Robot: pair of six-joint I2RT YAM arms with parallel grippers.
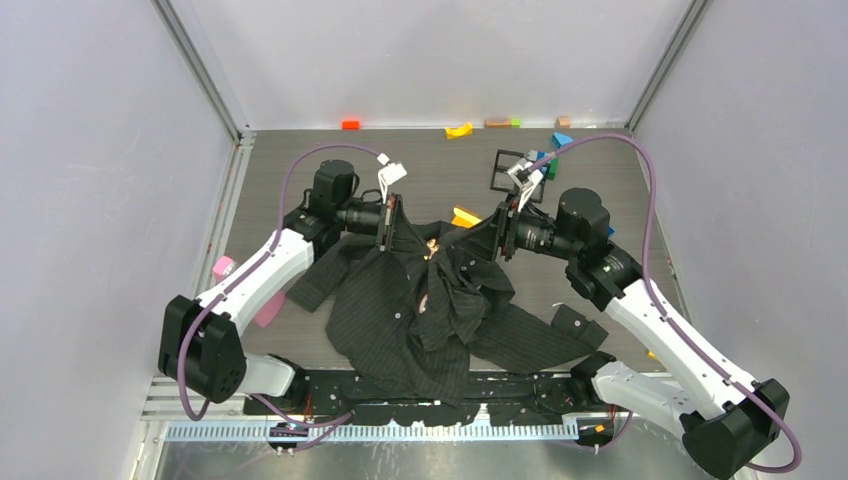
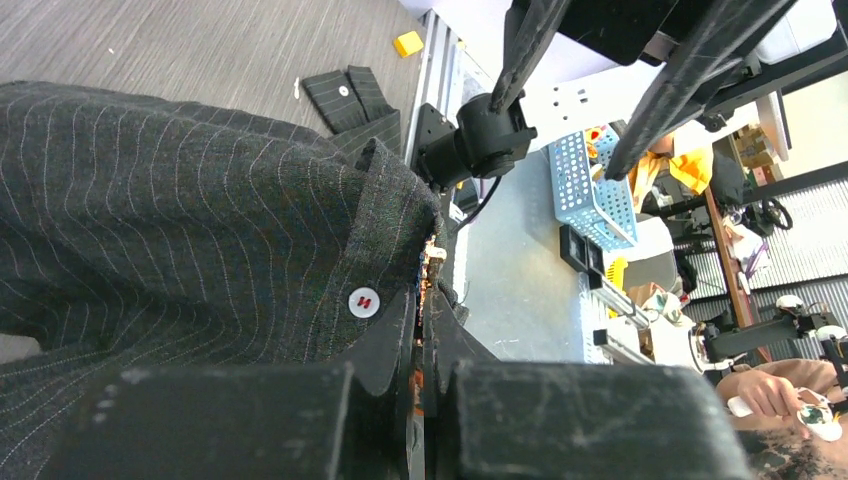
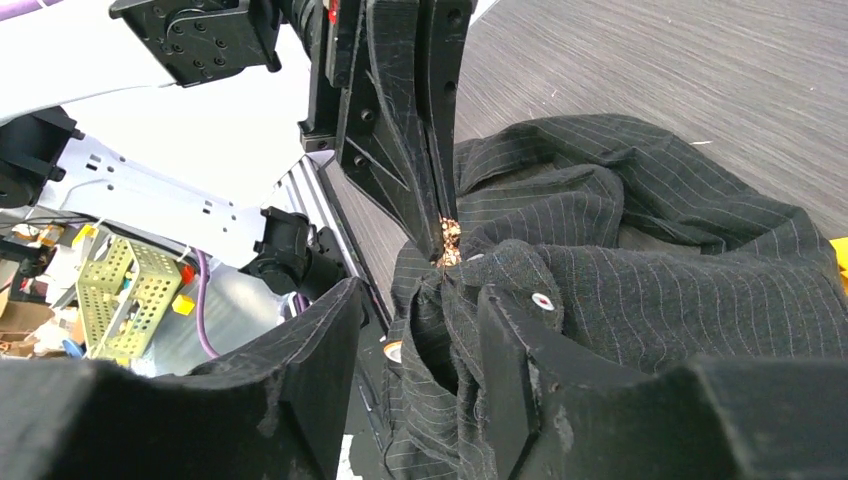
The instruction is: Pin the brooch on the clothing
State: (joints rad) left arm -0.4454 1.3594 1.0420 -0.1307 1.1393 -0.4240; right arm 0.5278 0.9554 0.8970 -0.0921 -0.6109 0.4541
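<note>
Next, my right gripper moves from the brooch, then tips down and lowers onto the shirt's far edge by the yellow block [image 1: 453, 230] [image 3: 812, 264], since that cloth lies free.
The dark pinstriped shirt [image 1: 430, 320] lies crumpled mid-table, with its collar area bunched up between both grippers. My left gripper [image 1: 422, 241] is shut on the small gold brooch [image 2: 435, 262], pressed against the shirt edge beside a white button [image 2: 363, 301]. In the right wrist view the brooch [image 3: 447, 242] shows at the left gripper's fingertips [image 3: 432, 190], touching the fabric. My right gripper [image 3: 420, 335] is open. A fold of shirt [image 3: 520, 270] hangs between its fingers, against the right one. In the top view the right gripper [image 1: 474, 243] faces the left one.
Coloured blocks line the back edge: orange [image 1: 350, 124], yellow [image 1: 459, 130]. A black frame [image 1: 515, 168] sits behind the right arm. A yellow block [image 1: 465, 217] lies behind the shirt. A pink object [image 1: 222, 268] is at the left, and a shirt cuff [image 1: 580, 322] lies by the right arm.
</note>
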